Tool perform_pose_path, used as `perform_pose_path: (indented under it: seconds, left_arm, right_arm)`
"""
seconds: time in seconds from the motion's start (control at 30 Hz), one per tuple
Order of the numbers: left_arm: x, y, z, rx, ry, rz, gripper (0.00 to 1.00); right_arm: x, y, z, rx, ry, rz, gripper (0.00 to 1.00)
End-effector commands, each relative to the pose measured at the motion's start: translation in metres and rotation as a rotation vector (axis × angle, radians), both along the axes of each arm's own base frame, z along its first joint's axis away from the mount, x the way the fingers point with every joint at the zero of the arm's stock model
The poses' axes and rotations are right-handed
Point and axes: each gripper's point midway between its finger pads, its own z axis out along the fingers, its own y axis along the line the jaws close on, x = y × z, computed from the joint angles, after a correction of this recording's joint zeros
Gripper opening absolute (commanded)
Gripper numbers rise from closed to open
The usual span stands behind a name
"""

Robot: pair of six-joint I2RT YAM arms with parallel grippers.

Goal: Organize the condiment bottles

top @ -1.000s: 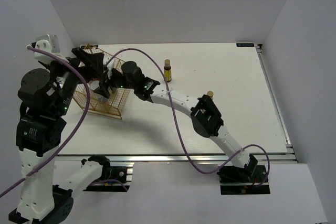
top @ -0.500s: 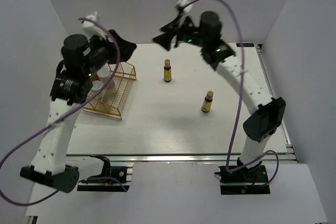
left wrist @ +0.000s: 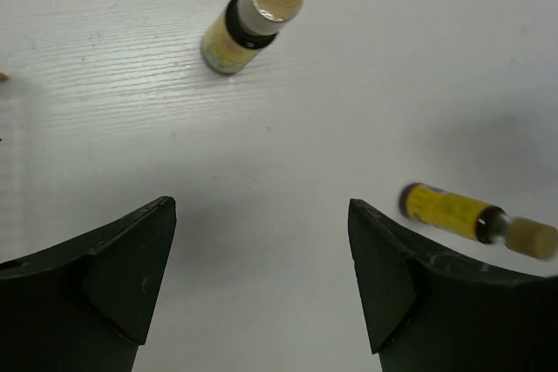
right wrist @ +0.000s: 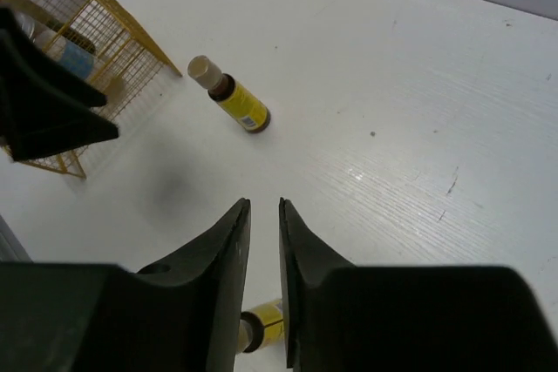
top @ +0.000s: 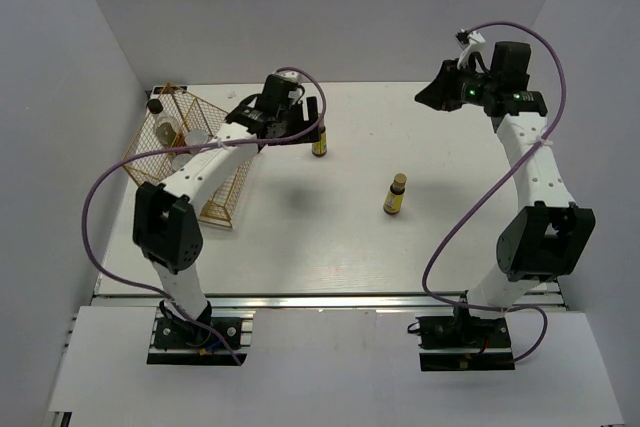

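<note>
The back bottle's cap is outward of my left gripper and below it, so the gripper should move outward and lower its open fingers around both sides of the cap to close.
Two dark amber condiment bottles with yellow labels stand on the white table: one at the back [top: 319, 136] [left wrist: 248, 23] [right wrist: 232, 99], one nearer the middle [top: 395, 195] [left wrist: 466, 213] [right wrist: 264, 325]. My left gripper [top: 306, 119] [left wrist: 260, 208] hovers just left of the back bottle, open and empty. Two white bottles [top: 166, 131] [top: 197, 137] and a black-capped one [top: 155, 105] are in the gold wire basket [top: 215, 209]. My right gripper [top: 436, 95] [right wrist: 263, 205] hangs high at the back right, its jaws a narrow slit apart with nothing between them.
The basket [right wrist: 52, 163] stands at the table's left side, close to the left arm's forearm. White walls close in the back and both sides. A metal rail [top: 330, 299] runs along the near table edge.
The left arm swung down from the basket side to the back amber bottle and its jaws stayed open. The right arm swept to the far right, and its jaws closed to a slit.
</note>
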Motion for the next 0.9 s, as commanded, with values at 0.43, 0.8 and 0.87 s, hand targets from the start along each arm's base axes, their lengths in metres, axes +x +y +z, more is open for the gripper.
perform_pose_path:
  seconds: [0.43, 0.8, 0.87]
  left_arm:
    - [0.089, -0.023, -0.021, 0.143, -0.186, 0.077, 0.91]
    - [0.114, -0.038, -0.025, 0.119, -0.228, 0.071, 0.81]
    - [0.114, -0.039, -0.024, 0.119, -0.232, 0.066, 0.79]
  right_arm:
    - [-0.040, -0.010, 0.007, 0.094, -0.031, 0.017, 0.48]
    - [-0.047, -0.010, 0.002, 0.086, -0.029, 0.012, 0.48]
    - [-0.048, -0.010, 0.001, 0.088, -0.024, 0.009, 0.48]
